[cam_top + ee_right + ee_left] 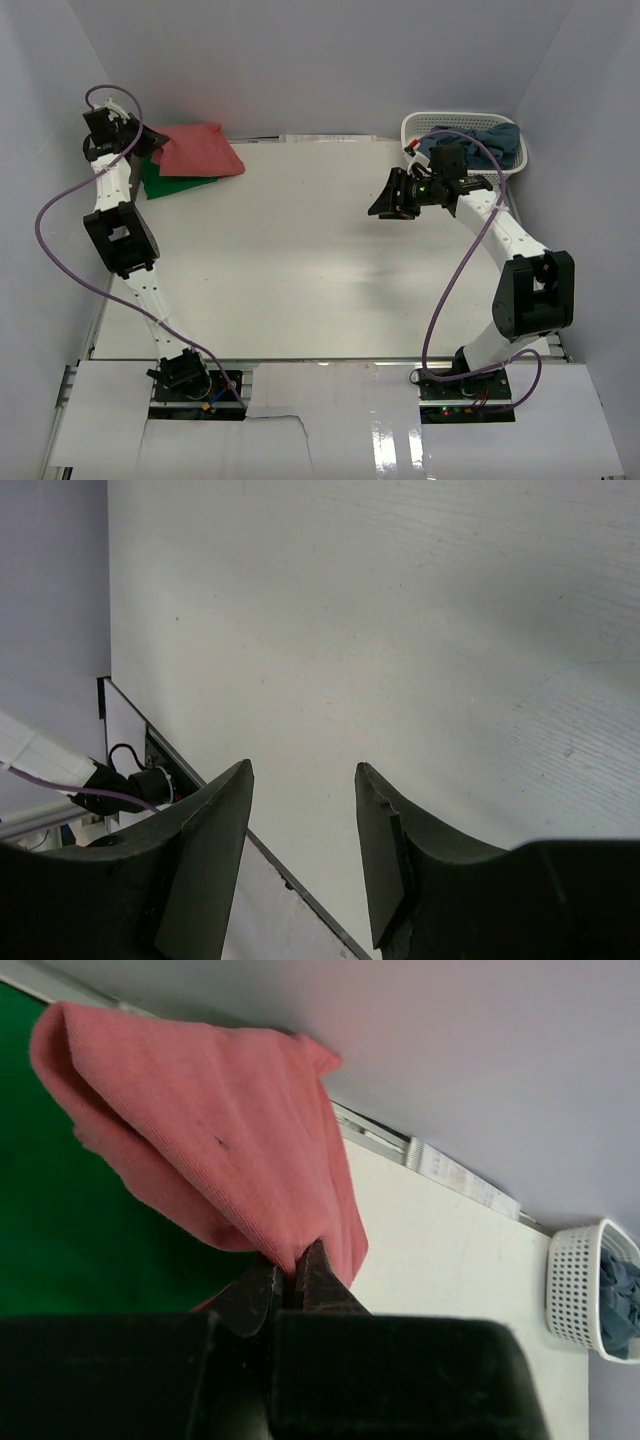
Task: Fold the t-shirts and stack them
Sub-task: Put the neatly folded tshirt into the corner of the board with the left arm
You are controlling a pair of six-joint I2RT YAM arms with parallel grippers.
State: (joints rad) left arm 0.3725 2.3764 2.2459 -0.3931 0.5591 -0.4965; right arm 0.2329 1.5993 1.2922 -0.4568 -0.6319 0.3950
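My left gripper needs to go down and to the left in the top view next, over the near part of the green t-shirt, and let go of the corner of the salmon-red t-shirt, because the green t-shirt lies bare.
A folded salmon-red t-shirt (pixel 200 150) is held partly lifted over a folded bright green t-shirt (pixel 165 183) at the table's far left. My left gripper (pixel 147 143) is shut on the left end of the salmon-red shirt (pixel 215 1140), with the green shirt (pixel 60 1220) beneath. Dusty grey-blue t-shirts (pixel 490 143) are heaped in the white basket (pixel 432 123) at the far right; they also show in the left wrist view (pixel 618 1305). My right gripper (pixel 387 199) is open and empty above the bare table (pixel 400 630), left of the basket.
White walls enclose the table on three sides. The basket (pixel 575 1285) stands in the far right corner. A purple cable (pixel 60 215) loops beside the left arm. The table's near edge and cabling (pixel 130 780) show in the right wrist view.
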